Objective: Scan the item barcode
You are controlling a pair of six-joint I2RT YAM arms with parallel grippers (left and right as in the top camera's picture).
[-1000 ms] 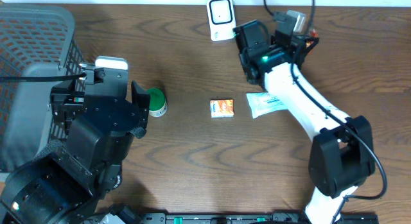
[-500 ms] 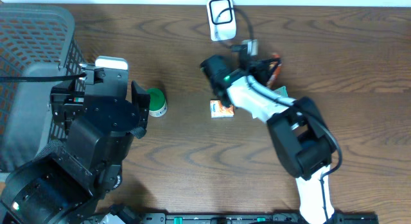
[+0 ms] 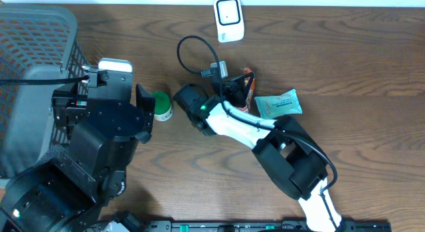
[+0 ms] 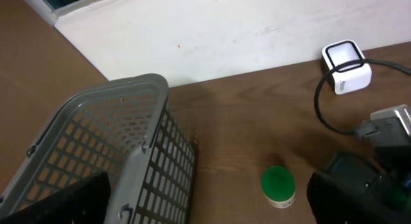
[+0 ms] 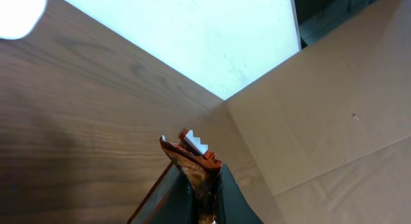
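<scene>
I will move the red-brown snack packet [image 3: 248, 79] down and back with my right gripper next, away from the teal packet and toward the green-lidded jar.
My right gripper [image 3: 243, 86] is shut on a thin red-brown snack packet [image 3: 248, 79], held in the air left of the teal packet. In the right wrist view the same packet [image 5: 192, 150] sticks up edge-on from between the closed fingers of the right gripper [image 5: 205, 179], with its serrated end on top. The white barcode scanner [image 3: 228, 18] stands at the table's far edge, behind the gripper; the left wrist view catches the scanner [image 4: 347, 68] too. My left gripper [image 4: 205, 201] hangs open and empty above the basket's right edge.
A green-lidded jar [image 3: 161, 104] lies just left of my right arm's wrist; the jar [image 4: 278, 185] also appears between my left fingers. A teal packet [image 3: 279, 103] lies to the right. A grey mesh basket [image 3: 40, 32] fills the left side. My right arm's black cable [image 3: 192, 49] loops across the table.
My right arm has swung from beside the scanner leftward and toward the table's middle, carrying the packet. It now covers the small orange box. The left arm has not moved.
</scene>
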